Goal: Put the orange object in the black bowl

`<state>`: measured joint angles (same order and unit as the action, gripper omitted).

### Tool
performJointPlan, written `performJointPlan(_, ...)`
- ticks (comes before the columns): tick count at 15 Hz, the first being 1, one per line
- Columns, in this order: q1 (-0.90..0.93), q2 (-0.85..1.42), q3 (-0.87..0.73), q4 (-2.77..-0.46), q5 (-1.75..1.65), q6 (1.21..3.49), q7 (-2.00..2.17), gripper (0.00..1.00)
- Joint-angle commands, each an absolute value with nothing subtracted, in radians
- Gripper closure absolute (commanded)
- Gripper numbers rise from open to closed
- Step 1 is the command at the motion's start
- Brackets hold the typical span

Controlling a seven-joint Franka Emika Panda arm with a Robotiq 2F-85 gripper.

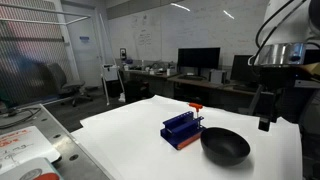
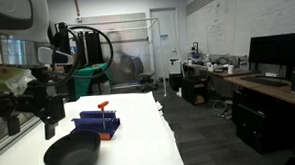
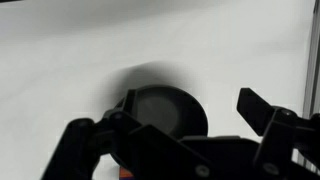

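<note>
I will next move past the black bowl [image 1: 225, 146] to the rack, then close my gripper around the orange object's wider end above the slots.
The orange object [image 1: 196, 108] is a thin stick with a wider orange end, standing upright in the blue slotted rack [image 1: 182, 130]; it also shows in an exterior view [image 2: 104, 106]. The black bowl [image 1: 225, 146] sits on the white table right beside the rack, seen in both exterior views [image 2: 73, 153] and under the fingers in the wrist view [image 3: 160, 108]. My gripper [image 1: 267, 118] hangs above the table, beyond the bowl and away from the rack, open and empty [image 2: 31, 126] [image 3: 185, 98].
The white table [image 1: 130, 130] ends a short way past the rack [image 2: 97, 123]. Desks with monitors [image 1: 198, 58] stand behind. A tray with red-marked items [image 1: 25, 150] lies off the table's side.
</note>
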<state>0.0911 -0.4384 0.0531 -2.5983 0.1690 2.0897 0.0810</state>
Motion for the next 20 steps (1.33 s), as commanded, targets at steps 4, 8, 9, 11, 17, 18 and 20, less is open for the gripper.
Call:
performJointPlan(4,0.086,-0.439,0.058,-2.596,0.171,2.088,0.079,0.00)
performJointPlan(8,0.046,-0.245,0.125,-2.401,0.106,2.166,0.307,0.00)
performJointPlan(9,0.043,-0.192,0.132,-2.335,0.084,2.156,0.337,0.00)
performJointPlan(11,0.038,-0.100,0.139,-2.221,0.031,2.133,0.397,0.00)
performJointPlan(17,0.068,0.205,0.094,-1.879,-0.160,2.041,0.542,0.00)
performJointPlan(18,0.072,0.246,0.079,-1.825,-0.173,2.007,0.541,0.00)
performJointPlan(20,0.082,0.333,0.050,-1.717,-0.183,1.970,0.546,0.00)
